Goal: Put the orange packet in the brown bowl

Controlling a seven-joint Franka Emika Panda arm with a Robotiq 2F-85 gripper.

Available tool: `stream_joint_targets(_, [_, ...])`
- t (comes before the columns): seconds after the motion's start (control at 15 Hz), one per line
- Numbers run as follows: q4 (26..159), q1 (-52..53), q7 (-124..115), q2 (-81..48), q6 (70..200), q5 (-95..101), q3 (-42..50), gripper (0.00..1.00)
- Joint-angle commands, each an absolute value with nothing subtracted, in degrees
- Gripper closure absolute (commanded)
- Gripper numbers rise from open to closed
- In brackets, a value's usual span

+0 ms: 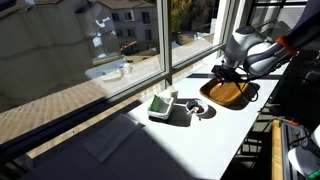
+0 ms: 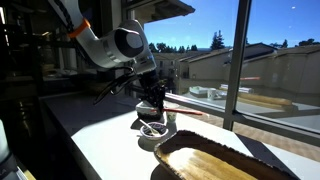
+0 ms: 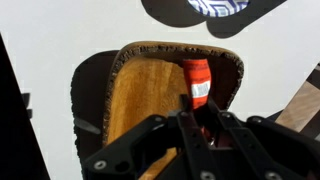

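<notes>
The orange packet already hangs over the brown bowl [image 3: 140, 90], so the robot's gripper will go down to the brown bowl's end by the small round bowl and release the packet.
The orange packet [image 3: 197, 78] is small and reddish-orange with a white band. In the wrist view it hangs from my gripper [image 3: 200, 122], which is shut on its near end, over the right half of the brown bowl [image 3: 140, 90]. The bowl is wide, oblong and golden-brown, and it shows in both exterior views [image 1: 230, 94] [image 2: 215, 160]. In an exterior view my gripper [image 1: 224, 74] hovers above the bowl. In an exterior view my gripper [image 2: 152, 102] is above the bowl's far end; the packet is visible there.
A green-and-white packet [image 1: 162, 105] lies in a small white basket on the white counter beside the window. A small blue-and-white round bowl [image 2: 152, 131] [image 3: 212, 8] stands next to the brown bowl. The window frame runs along the counter's far edge.
</notes>
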State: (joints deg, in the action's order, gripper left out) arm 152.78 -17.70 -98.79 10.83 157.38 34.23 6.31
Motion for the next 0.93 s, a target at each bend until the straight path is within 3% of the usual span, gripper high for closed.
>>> stream_joint_targets(0.0, [155.3,-21.4,-95.2,7.0,172.1,34.3,9.6,0.96])
stream_joint_targets(0.33, [157.5,-16.9,-87.9,-4.4,195.3,29.8,17.5,0.96])
stream_joint_targets(0.87, [151.6,-30.8,-104.3,-18.0,206.6,52.6,10.0,0.96])
